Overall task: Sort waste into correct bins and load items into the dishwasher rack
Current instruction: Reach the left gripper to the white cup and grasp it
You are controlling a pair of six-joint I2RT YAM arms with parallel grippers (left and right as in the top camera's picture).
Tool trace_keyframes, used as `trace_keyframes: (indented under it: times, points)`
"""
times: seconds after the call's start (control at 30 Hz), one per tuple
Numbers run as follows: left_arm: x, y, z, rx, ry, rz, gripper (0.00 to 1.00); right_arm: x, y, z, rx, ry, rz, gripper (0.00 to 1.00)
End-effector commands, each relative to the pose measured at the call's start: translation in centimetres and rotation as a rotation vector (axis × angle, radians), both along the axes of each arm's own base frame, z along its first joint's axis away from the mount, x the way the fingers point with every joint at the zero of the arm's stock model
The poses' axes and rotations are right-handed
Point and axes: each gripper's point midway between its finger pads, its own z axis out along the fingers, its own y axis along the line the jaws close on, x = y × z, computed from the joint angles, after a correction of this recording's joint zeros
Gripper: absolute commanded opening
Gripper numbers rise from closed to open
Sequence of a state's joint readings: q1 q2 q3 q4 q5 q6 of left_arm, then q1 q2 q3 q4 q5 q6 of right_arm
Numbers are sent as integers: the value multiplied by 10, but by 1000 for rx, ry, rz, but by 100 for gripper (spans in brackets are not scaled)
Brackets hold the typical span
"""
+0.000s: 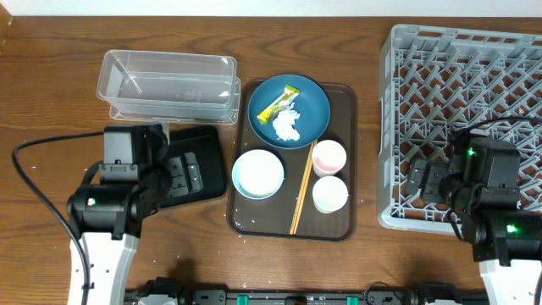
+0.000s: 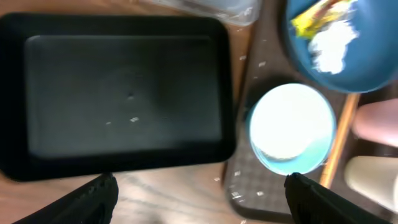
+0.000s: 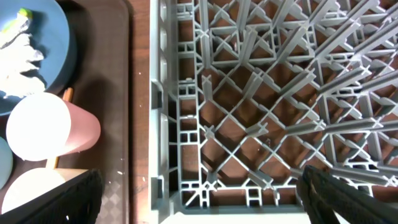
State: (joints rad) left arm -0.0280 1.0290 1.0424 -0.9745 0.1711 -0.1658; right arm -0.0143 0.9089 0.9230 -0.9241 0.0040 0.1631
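The left gripper moves across above the bowl (image 1: 257, 174) and chopsticks next. They lie before the nearer white cup, and the gripper then comes down onto its chopstick-side rim (image 1: 315, 193).
The dark-blue plate (image 1: 289, 112) holds the yellow-green wrapper (image 1: 279, 105) and the white tissue (image 1: 287, 126). The pale-blue bowl (image 1: 257, 174), two pinkish-white cups (image 1: 329, 157) (image 1: 330, 194) and the chopsticks (image 1: 301, 194) lie with it on the brown serving tray (image 1: 345, 222). Loose rice grains (image 2: 237, 194) show on the tray in the left wrist view. The clear tub (image 1: 168, 85) stands behind the black tray (image 1: 208, 161). My left gripper (image 2: 198, 200) is open and empty above the black tray's (image 2: 124, 93) near edge, left of the bowl (image 2: 292, 129). My right gripper (image 3: 199, 199) is open and empty over the grey rack's (image 1: 474, 102) front-left corner.
The wooden table's front edge is close below both arms. The rack's left wall (image 3: 165, 106) stands between my right gripper and the cups (image 3: 53, 127). A black cable (image 1: 34, 182) loops at the far left.
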Motion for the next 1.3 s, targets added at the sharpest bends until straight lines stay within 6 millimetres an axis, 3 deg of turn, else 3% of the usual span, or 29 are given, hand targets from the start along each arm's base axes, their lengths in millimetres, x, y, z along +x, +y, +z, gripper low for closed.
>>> trace_keyframes:
  times: [0.0,0.17,0.33,0.57,0.83,0.93,1.03,1.2,1.27]
  points:
    - [9,-32,16,-164,-46,-81,88,3,-2,13,-27,-33,6,99]
    - [21,-72,17,-206,-68,-204,86,1,-2,12,-30,-25,3,99]
    - [22,-128,0,-226,-21,-350,82,1,-3,11,-30,-22,3,99]
    - [5,-198,-50,-205,125,-538,80,0,-2,11,-30,-22,4,99]
    - [-15,-253,-107,-172,238,-658,72,0,-3,11,-30,-21,3,99]
    - [-19,-262,-122,-162,263,-674,54,0,-3,11,-30,-20,3,99]
    - [-20,-262,-132,-153,286,-670,47,0,-3,11,-30,-19,4,99]
    - [-20,-262,-132,-152,291,-670,6,0,-3,10,-31,-16,3,99]
    - [-19,-260,-127,-158,278,-666,6,-1,-4,10,-38,-11,-2,99]
